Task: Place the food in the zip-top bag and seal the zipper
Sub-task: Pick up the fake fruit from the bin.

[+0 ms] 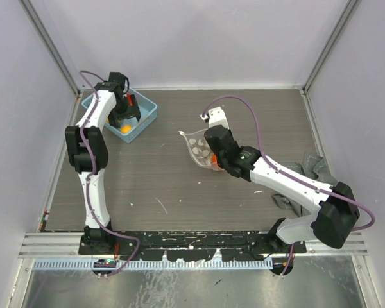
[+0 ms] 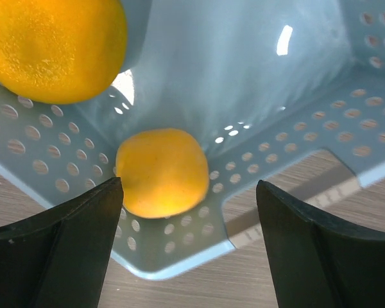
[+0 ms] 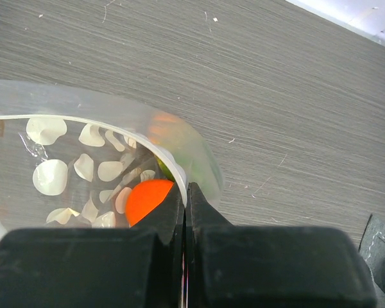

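I will next lower my left gripper's open fingers back around the sides of the yellow fruit (image 1: 125,129) (image 2: 162,172). It is below the gripper and slightly back, and the basket's sides hem it in.
My right gripper (image 3: 187,191) is shut on the mouth edge of the clear zip-top bag (image 3: 83,160), holding it open; the bag also shows mid-table in the top view (image 1: 197,146). An orange fruit (image 3: 147,199) and a green one (image 3: 169,168) lie inside. The zipper (image 3: 70,122) runs along the curved rim. My left gripper (image 2: 187,205) is open over the light-blue basket (image 2: 256,160), in the top view at the far left (image 1: 123,115). A yellow fruit (image 2: 162,172) sits just ahead of its fingers, nearer the left one. An orange fruit (image 2: 54,45) lies further in.
The blue basket (image 1: 147,110) stands at the table's far left corner and also holds something red (image 1: 131,99). A grey cloth (image 1: 314,168) lies at the right edge beside my right arm. Grey walls enclose the table.
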You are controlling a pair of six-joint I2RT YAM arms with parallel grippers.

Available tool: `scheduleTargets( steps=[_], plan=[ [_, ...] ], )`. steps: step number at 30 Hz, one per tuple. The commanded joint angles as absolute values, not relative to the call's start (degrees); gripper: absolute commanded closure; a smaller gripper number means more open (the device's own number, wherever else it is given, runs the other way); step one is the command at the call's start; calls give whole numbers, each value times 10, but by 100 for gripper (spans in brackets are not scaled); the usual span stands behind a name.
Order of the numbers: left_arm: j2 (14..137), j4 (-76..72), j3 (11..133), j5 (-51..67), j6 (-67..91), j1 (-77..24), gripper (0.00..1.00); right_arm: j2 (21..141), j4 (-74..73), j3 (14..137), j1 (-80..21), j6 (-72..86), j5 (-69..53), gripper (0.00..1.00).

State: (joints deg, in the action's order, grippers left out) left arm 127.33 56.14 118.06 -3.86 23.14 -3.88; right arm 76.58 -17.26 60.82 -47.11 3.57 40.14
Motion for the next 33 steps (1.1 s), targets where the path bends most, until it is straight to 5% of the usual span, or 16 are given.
scheduleTargets(
  steps=[1, 19, 33],
  plan=[
    [1292, 589, 1206, -39, 213, -29, 15, 769, -144, 619, -469, 43, 402, 100],
    [1333, 594, 1191, 0, 208, -19, 17, 773, -142, 620, -469, 45, 398, 100],
    [1231, 551, 1128, 17, 210, -18, 49, 763, -153, 632, -469, 44, 395, 100]
  ],
)
